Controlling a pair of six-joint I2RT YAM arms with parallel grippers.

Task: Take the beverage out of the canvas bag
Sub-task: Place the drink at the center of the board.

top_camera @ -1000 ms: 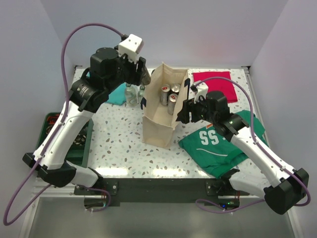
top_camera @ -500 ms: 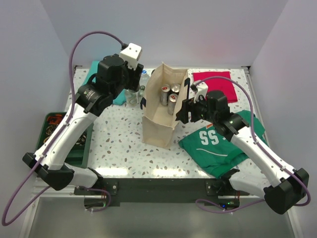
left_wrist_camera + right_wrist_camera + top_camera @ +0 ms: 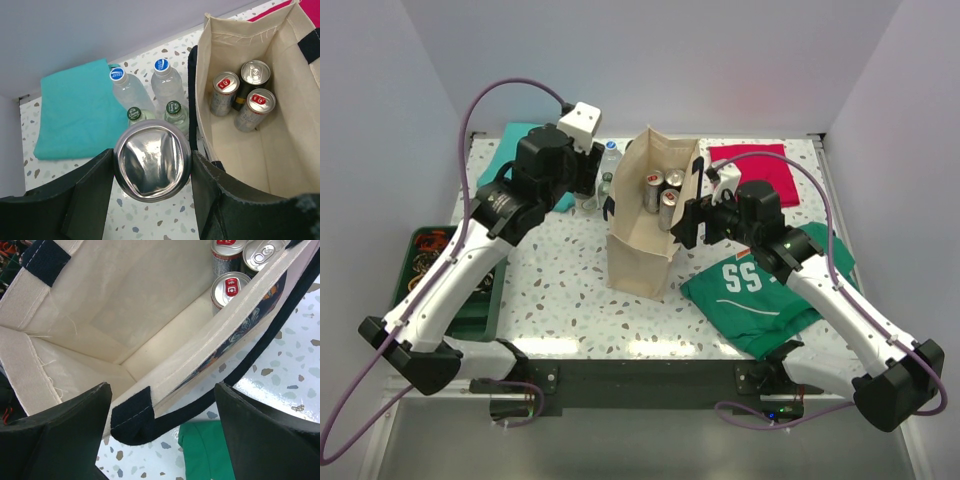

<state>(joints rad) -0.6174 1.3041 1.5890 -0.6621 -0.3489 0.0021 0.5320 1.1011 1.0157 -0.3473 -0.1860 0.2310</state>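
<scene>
The robot should move its left gripper down beside the canvas bag (image 3: 638, 243) next and release the can on the tabletop just short of the green-capped bottles, because that patch is bare.
The beige canvas bag (image 3: 638, 243) stands upright at the table's middle, its mouth open. Three beverage cans (image 3: 660, 190) stand inside it at the far end, and they also show in the left wrist view (image 3: 242, 95). My left gripper (image 3: 151, 172) is shut on another beverage can (image 3: 151, 161), whose silver bottom faces the camera. It hangs left of the bag, over several bottles (image 3: 150, 97). My right gripper (image 3: 162, 422) is open, straddling the bag's right rim and navy handle (image 3: 134, 419) without touching them.
A teal cloth (image 3: 520, 150) lies at the back left and a red cloth (image 3: 755, 170) at the back right. A green jersey (image 3: 770, 285) lies under the right arm. A green tray (image 3: 430, 262) sits at the left edge.
My left arm has come down and slightly nearer with the can, beside the bag above the bottles. My right gripper's jaws have spread wider at the bag's rim.
</scene>
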